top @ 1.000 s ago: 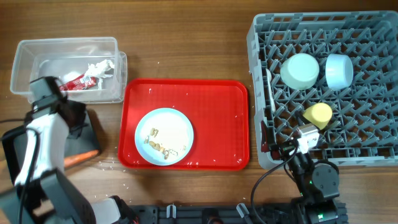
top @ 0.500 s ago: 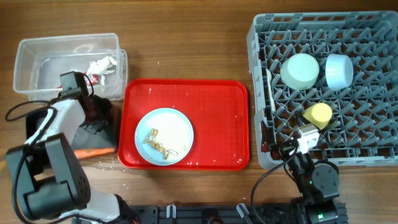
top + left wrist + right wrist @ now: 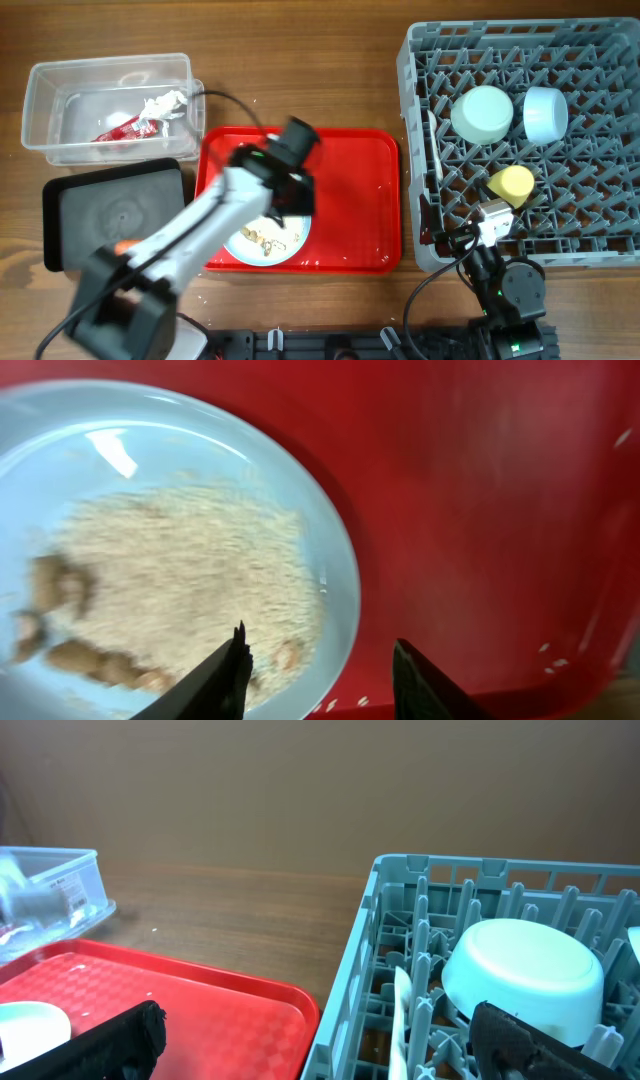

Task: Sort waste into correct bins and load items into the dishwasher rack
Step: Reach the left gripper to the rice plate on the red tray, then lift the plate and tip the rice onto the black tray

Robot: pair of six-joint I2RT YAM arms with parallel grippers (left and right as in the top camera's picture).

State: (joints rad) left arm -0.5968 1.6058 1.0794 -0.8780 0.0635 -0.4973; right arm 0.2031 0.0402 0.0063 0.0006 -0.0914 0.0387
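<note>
I should next move my left gripper down and toward the rack (image 3: 600, 230), onto the rim of the pale-blue plate that faces it. The bare red tray there leaves room for one finger.
The pale-blue plate (image 3: 262, 236) lies on the red serving tray (image 3: 350, 190) with rice grains and brown crumbs (image 3: 170, 580) on it. My left gripper (image 3: 320, 645) is open just above the plate (image 3: 330, 550), its jaws either side of the plate's rim; it also shows from overhead (image 3: 292, 195). The tissue (image 3: 163, 103) and red wrapper (image 3: 125, 128) lie in the clear tub (image 3: 40, 110). An orange bit of carrot (image 3: 122, 246) shows on the black tray (image 3: 100, 210), mostly hidden by my arm. The mint-green bowl (image 3: 482, 113), light-blue bowl (image 3: 545, 113) and yellow cup (image 3: 512, 183) sit in the grey rack (image 3: 600, 230). A white spoon (image 3: 401, 1020) stands in the rack (image 3: 350, 990). My right gripper (image 3: 320, 1050) is open and empty at the rack's front-left corner.
The red tray fills the middle between the black tray and the rack. My left arm (image 3: 190, 235) lies across the red tray's left edge and the black tray's corner. Scattered rice grains (image 3: 175, 265) lie on the wood by the red tray's front.
My left arm has swung right, from over the clear tub and black tray to over the plate on the red tray. The right arm has not moved.
</note>
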